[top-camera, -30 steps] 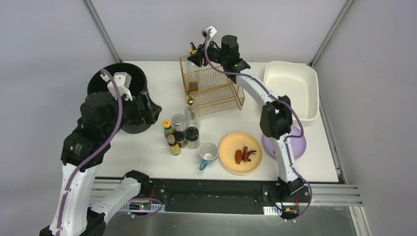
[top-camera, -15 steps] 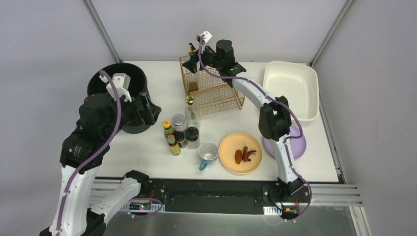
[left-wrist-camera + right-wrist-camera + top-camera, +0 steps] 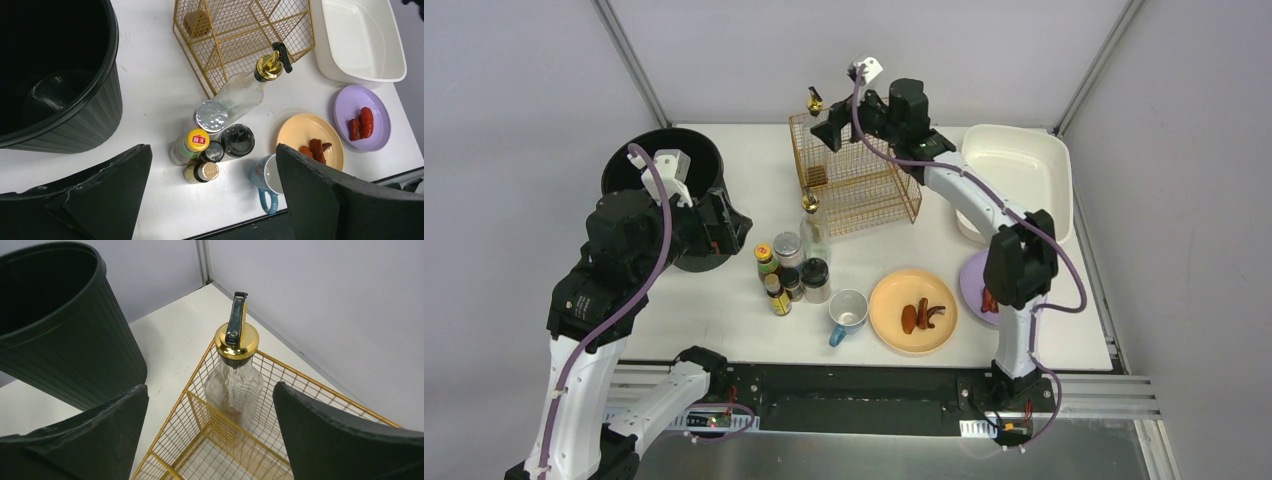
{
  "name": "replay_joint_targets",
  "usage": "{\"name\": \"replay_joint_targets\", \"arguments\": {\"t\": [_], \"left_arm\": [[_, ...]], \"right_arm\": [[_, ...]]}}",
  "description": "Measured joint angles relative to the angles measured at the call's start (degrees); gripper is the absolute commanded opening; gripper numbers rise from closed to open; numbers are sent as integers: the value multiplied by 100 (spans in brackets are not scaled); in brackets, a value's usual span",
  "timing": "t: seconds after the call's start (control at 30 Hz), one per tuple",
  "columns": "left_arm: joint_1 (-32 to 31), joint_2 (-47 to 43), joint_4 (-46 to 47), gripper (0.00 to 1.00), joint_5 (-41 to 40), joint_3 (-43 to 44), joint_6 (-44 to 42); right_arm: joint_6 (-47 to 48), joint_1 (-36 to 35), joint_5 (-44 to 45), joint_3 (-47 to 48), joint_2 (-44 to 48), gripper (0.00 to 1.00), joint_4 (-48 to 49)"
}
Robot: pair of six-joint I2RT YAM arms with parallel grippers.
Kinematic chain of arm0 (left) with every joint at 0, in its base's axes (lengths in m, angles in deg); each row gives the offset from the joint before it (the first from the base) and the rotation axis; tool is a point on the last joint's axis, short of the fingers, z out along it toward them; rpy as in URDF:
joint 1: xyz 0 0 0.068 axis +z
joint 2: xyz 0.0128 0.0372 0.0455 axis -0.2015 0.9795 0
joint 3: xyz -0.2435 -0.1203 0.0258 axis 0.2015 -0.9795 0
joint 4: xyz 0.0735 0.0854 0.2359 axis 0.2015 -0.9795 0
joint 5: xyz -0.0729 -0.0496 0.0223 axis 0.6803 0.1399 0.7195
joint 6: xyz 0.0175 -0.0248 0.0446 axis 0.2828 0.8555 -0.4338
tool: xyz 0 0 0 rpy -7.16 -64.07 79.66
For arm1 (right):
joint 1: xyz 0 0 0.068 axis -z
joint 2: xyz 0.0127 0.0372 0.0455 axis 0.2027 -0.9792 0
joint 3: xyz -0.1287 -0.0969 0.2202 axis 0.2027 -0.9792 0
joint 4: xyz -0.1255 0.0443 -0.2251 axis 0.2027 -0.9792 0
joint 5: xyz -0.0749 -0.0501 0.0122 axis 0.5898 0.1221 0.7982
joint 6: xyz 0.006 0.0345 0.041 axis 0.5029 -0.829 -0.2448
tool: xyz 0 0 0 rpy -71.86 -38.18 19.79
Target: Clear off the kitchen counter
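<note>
My right gripper will move back from over the wires and close around that bottle's gold top (image 3: 810,203), since the second pump bottle is outside the rack.
The kitchen counter (image 3: 724,310) is a white tabletop carrying dishes and bottles. In the far left corner of the gold wire rack (image 3: 854,180) a glass bottle with a gold pump (image 3: 815,100) stands upright; the right wrist view shows this bottle (image 3: 235,375) just ahead of my fingers. My right gripper (image 3: 834,125) hovers open over the rack, holding nothing. A second pump bottle (image 3: 812,225) stands in front of the rack. My left gripper (image 3: 719,225) hangs open beside the black bin (image 3: 664,170), high above a cluster of small jars (image 3: 210,145).
A blue mug (image 3: 847,312) and an orange plate (image 3: 913,310) with food sit near the front edge. A purple plate (image 3: 350,100) with red food lies at the right, partly hidden by the right arm in the top view. A cream tub (image 3: 1014,175) stands back right.
My right gripper has opened and let go of the pump bottle, which stays in the rack. It drew back to the right and its elbow swung right. The left arm held still.
</note>
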Motion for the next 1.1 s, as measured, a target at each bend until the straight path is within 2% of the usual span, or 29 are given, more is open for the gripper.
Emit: {"name": "replay_joint_targets", "arguments": {"t": [0.2, 0.4, 0.6, 0.87, 1.1], "left_arm": [[0, -7, -2, 100, -22, -4, -9], [0, -24, 0, 100, -22, -24, -9], [0, -31, 2, 100, -24, -87, -13], [0, 33, 13, 100, -24, -129, -11], [0, 199, 85, 100, -26, -129, 28]], "right_arm": [[-549, 138, 85, -387, 914, 100, -522], [-1517, 378, 142, -2002, 2487, 99, -514], [-2022, 487, -109, -2903, 3582, 99, -669], [-1921, 39, 103, -4317, 5141, 97, -1224], [-1829, -647, 789, -5036, 5777, 96, -1537]]}}
